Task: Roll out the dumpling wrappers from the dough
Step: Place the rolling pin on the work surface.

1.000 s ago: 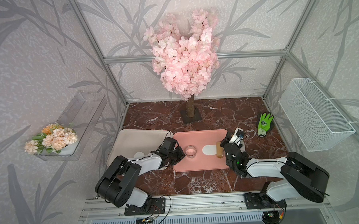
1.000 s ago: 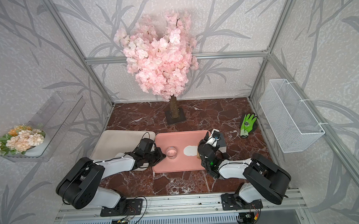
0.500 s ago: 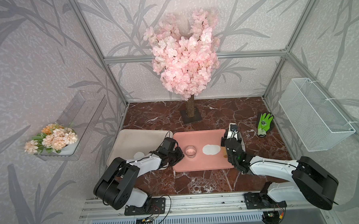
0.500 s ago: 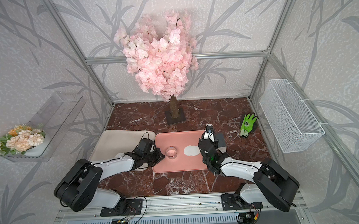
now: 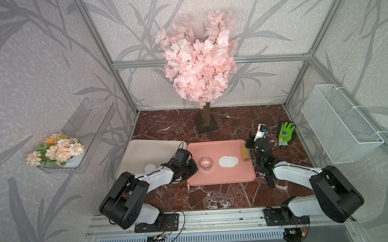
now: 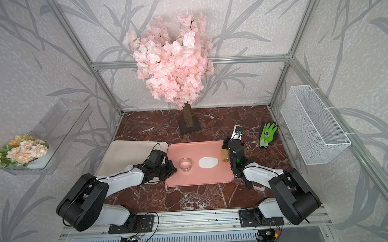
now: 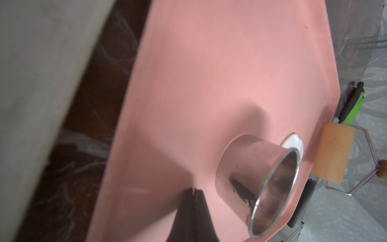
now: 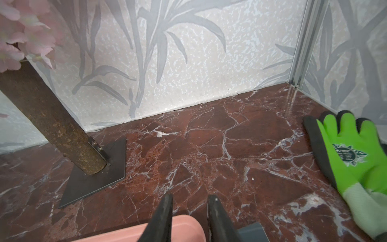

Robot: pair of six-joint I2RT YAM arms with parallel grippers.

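My right gripper draws toward the green glove and down next and releases the rolling pin's handle across the tray's side rim (image 5: pixel 250 155), as the dough is already a thin sheet.
The dough (image 5: pixel 228 161) (image 6: pixel 208 162) lies as a thin white oval sheet on the pink tray (image 5: pixel 220 176). Left of it stands the shiny ring cutter (image 5: pixel 206 163) (image 7: pixel 257 180). One round white wrapper (image 5: pixel 150 167) rests on the beige tray. My left gripper (image 5: pixel 195 168) (image 7: pixel 193 189) is shut, empty, its tip on the pink tray beside the cutter. The tan rolling pin (image 5: pixel 244 152) (image 7: pixel 335 153) sits at the tray's right rim, its handle running under my right gripper (image 5: pixel 248 142) (image 8: pixel 189 201). Those fingertips stand slightly apart over the tray's far right corner; the grip itself is hidden.
A beige tray (image 5: pixel 145 150) lies left of the pink one. The blossom tree's base plate (image 5: pixel 207 127) stands at the back middle. A green glove (image 5: pixel 284 134) (image 8: pixel 351 163) lies right of my right gripper. A wire basket (image 5: pixel 337 124) hangs on the right wall.
My right gripper has drawn back from beside the dough toward the tray's far right corner, and the rolling pin has gone with it to the right rim. The left arm has moved slightly to the left.
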